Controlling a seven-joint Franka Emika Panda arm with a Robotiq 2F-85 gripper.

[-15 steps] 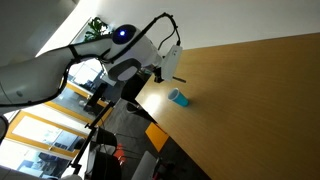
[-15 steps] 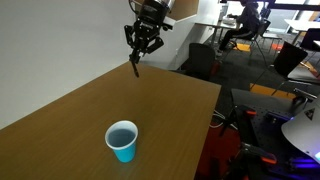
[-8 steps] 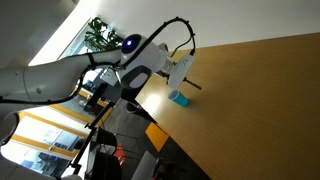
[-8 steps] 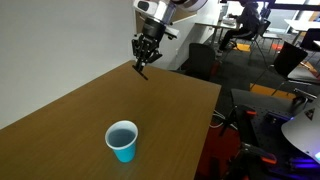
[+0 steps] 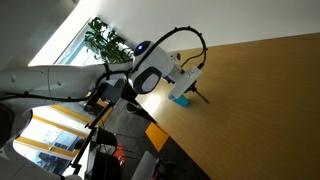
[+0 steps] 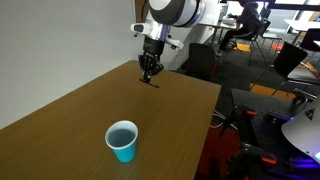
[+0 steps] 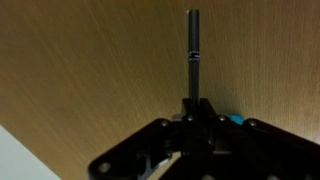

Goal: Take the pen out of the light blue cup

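Note:
My gripper has bare tabletop outward of it and below it, clear of the light blue cup (image 6: 122, 140). It needs to carry the pen outward and down there next and release it.
The light blue cup (image 6: 122, 140) stands upright on the wooden table (image 6: 60, 120) near its front; I see no pen in it. In an exterior view the cup (image 5: 182, 99) is partly hidden behind the arm. My gripper (image 6: 149, 70) is shut on the pen (image 6: 151, 80), a thin dark stick held roughly level, well above the tabletop near the far edge, well away from the cup. In the wrist view the pen (image 7: 192, 50) sticks out from the shut jaws (image 7: 197, 105), and a sliver of the cup (image 7: 234, 119) shows beside them.
The table's edge (image 6: 205, 120) drops off beside the cup. Beyond it stand office chairs (image 6: 200, 58) and desks. A plant (image 5: 105, 40) and yellow-framed furniture (image 5: 55, 130) stand behind the arm.
My gripper has come down with the pen towards the tabletop and shifted along the table's far edge. The cup has not moved.

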